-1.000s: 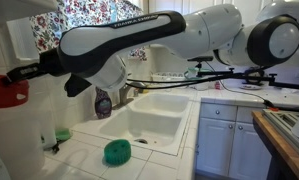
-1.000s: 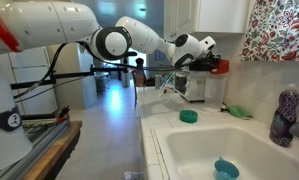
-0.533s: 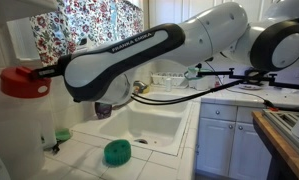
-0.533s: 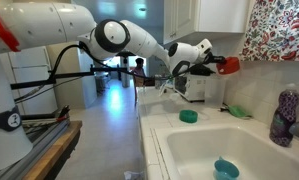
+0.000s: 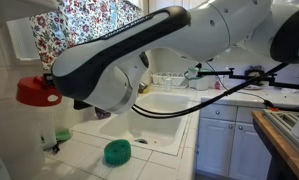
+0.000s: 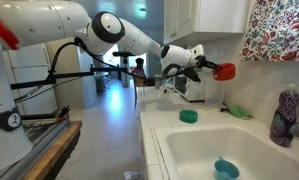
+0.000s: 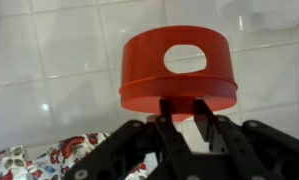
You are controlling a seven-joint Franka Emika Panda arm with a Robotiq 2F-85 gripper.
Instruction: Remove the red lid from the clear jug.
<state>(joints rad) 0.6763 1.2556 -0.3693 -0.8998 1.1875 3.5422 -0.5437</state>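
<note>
Next, my gripper tilts downward, lowers the red lid (image 5: 33,92) onto the tiles by the green scrubber and releases it, because those tiles lie bare toward the wall.
The red lid (image 5: 33,92) is round and bright red, with an oval hole showing in its side in the wrist view (image 7: 179,68). My gripper (image 7: 186,105) is shut on the lid's lower rim and holds it in the air in front of the white tiled wall. In both exterior views the lid hangs well above the counter, at the gripper's tip (image 6: 225,72). A whitish translucent shape behind the gripper (image 6: 196,92) may be the clear jug; I cannot tell for sure. The lid touches nothing but the fingers.
A green round scrubber (image 5: 116,152) lies on the tiled counter beside the double sink (image 5: 154,125). The purple soap bottle (image 6: 284,118) stands by the wall. Another teal round item (image 6: 226,168) lies in a basin. Cabinets and a floral curtain are above.
The gripper has carried the red lid sideways through the air, away from where it was a second ago, then slightly down, and the arm has swung closer to one exterior camera.
</note>
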